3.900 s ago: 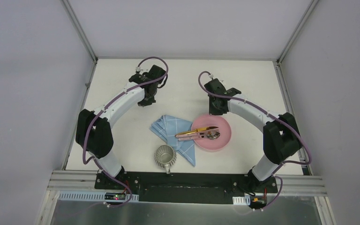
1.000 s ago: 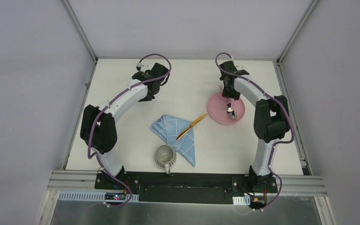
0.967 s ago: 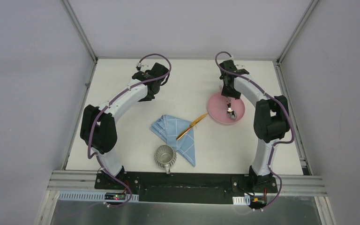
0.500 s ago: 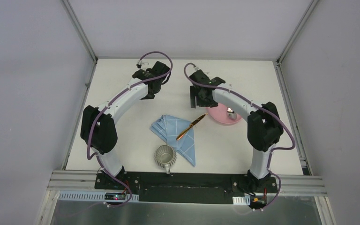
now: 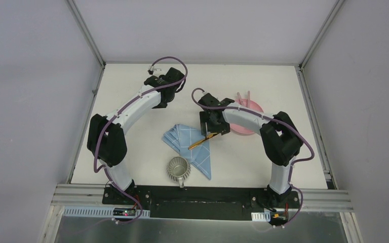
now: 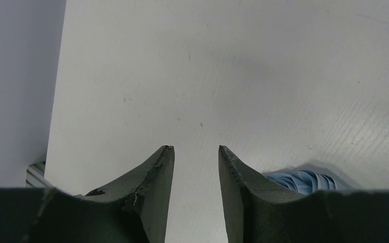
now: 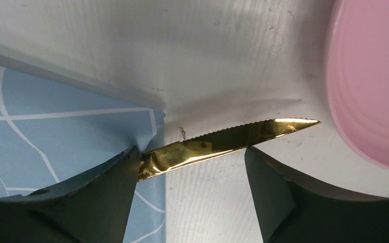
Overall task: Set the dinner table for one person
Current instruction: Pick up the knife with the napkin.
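Observation:
The gold knife (image 5: 202, 140) lies slanted, so next my right gripper swings outward and left in the top view, then closes on the knife by the napkin.
On the off-white dinner table (image 5: 131, 147) a gold knife (image 5: 202, 140) lies slanted, its handle end on a light-blue napkin (image 5: 185, 137). My right gripper (image 5: 211, 130) hangs low over it. In the right wrist view the gripper (image 7: 191, 150) is open, and the serrated knife (image 7: 233, 137) crosses the gap between the fingertips, ungripped. The pink plate (image 5: 250, 107) sits behind the right arm, with two pink handles (image 5: 243, 96) at its far rim. My left gripper (image 5: 161, 103) is at the back left, and the left wrist view shows it (image 6: 195, 148) open and empty over bare table.
A ribbed metal mug (image 5: 178, 168) stands near the front edge, just ahead of the napkin. The napkin's folded edge (image 6: 304, 179) shows beside the left gripper's right finger. The pink plate's rim (image 7: 370, 86) is close on the right of the knife tip. Aluminium rails edge the table.
My right arm has swung left from over the pink plate to the gold knife, and its jaws have spread wide. The left gripper has opened somewhat; that arm has barely moved.

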`<state>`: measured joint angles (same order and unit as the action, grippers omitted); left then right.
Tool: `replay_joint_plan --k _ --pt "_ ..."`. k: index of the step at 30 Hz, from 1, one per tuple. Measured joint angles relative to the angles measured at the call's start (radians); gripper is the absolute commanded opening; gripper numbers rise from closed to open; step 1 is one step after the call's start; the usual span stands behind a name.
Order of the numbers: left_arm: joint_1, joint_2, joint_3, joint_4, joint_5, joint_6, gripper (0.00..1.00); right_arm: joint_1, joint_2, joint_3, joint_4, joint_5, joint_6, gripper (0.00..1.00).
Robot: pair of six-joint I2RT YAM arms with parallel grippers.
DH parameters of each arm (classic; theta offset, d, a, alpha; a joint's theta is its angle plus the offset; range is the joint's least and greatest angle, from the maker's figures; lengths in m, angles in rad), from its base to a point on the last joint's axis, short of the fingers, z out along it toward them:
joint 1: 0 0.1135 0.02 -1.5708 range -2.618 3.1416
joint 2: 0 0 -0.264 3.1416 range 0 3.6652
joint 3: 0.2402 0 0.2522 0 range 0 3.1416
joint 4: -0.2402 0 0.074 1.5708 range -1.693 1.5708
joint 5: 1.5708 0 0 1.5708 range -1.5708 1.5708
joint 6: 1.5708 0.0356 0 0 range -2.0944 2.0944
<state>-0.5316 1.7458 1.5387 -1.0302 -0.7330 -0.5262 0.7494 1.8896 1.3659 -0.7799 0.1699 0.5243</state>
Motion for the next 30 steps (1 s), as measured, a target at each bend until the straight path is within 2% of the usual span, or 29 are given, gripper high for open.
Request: replay_joint_plan --k 10,22,27,30 --pt "-0.011 0.0 -0.001 -0.002 -0.016 -0.002 0.39 0.013 0.018 -0.023 0.033 -0.003 0.027 0.79" --pt "-0.012 0.0 -0.023 -0.002 -0.045 -0.002 0.39 0.031 0.101 0.068 0.058 -0.035 0.033 0.78" --pt "-0.012 0.0 -0.027 -0.001 -0.051 -0.006 0.39 0.036 0.145 0.128 0.058 -0.04 0.032 0.68" --pt "-0.012 0.0 -0.032 -0.002 -0.052 -0.006 0.39 0.038 0.181 0.18 0.057 -0.042 0.027 0.53"
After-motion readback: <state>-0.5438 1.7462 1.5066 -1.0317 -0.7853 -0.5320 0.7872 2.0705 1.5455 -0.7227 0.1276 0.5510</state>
